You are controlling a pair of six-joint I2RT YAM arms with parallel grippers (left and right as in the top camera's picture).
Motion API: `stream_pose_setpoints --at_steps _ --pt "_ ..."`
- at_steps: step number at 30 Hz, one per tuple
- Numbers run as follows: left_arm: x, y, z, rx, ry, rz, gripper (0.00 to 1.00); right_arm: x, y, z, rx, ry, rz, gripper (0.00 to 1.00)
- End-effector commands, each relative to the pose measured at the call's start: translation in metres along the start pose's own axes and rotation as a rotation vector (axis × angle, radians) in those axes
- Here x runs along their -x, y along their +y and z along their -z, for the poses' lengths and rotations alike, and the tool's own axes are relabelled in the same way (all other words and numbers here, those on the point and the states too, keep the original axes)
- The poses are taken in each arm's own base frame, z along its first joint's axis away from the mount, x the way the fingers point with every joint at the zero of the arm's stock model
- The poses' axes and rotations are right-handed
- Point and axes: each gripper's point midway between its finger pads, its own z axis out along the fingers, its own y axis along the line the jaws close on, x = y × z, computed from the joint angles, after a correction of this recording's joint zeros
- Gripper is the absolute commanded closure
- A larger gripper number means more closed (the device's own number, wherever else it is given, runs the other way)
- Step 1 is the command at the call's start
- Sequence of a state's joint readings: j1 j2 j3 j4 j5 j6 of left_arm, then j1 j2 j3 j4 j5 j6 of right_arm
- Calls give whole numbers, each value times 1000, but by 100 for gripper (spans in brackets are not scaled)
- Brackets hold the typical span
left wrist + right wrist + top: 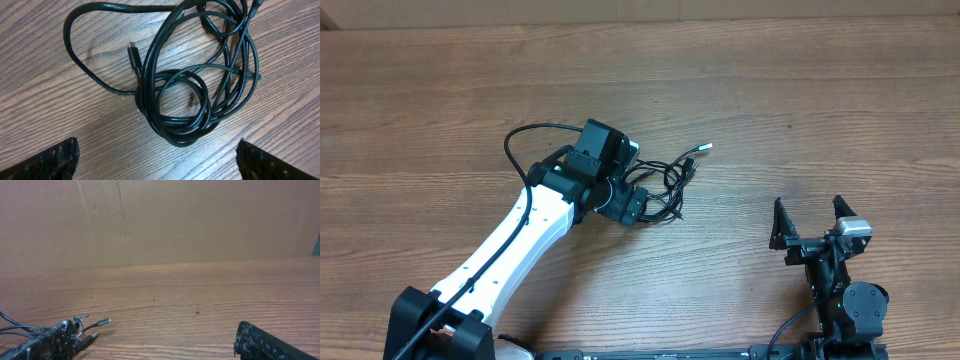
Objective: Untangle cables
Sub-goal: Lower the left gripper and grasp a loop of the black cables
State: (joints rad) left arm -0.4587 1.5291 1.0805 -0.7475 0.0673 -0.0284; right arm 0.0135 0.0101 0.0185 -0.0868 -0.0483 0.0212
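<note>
The left gripper lowers open onto the cable's part [148, 89] beside the small plug end next and closes there, since the piece of black cable arches over the other loops.
The cables [667, 182] lie as a tangle of thin black loops on the wooden table, with one silvery plug tip [706, 148] sticking out to the upper right. My left gripper [626, 203] hovers at the tangle's left edge, open. In the left wrist view the cables [175, 95] fill the top of the frame, a small plug end [131, 47] lies inside a loop, and the left gripper [156, 146] holds nothing. My right gripper [809, 213] stands open well to the right of the tangle. From the right gripper [151, 328], two plug ends [102, 322] show far left.
A thicker black wire [518, 140] loops off the white left arm [520, 235] toward its wrist. A brown cardboard wall [160, 220] closes the back of the table [200, 295]. Bare wood lies between the tangle and the right gripper.
</note>
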Motion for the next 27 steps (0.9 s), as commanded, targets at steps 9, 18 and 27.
stream_pose_setpoints --at_steps 9,18,27 --pt "13 -4 4 -11 -38 11 0 -2 0 0 1 -2 8 0" --pt "9 -4 -4 -11 -15 13 0 -2 0 0 1 -2 8 0" --pt "5 -7 -40 -42 45 29 0 -2 0 0 1 -2 8 0"
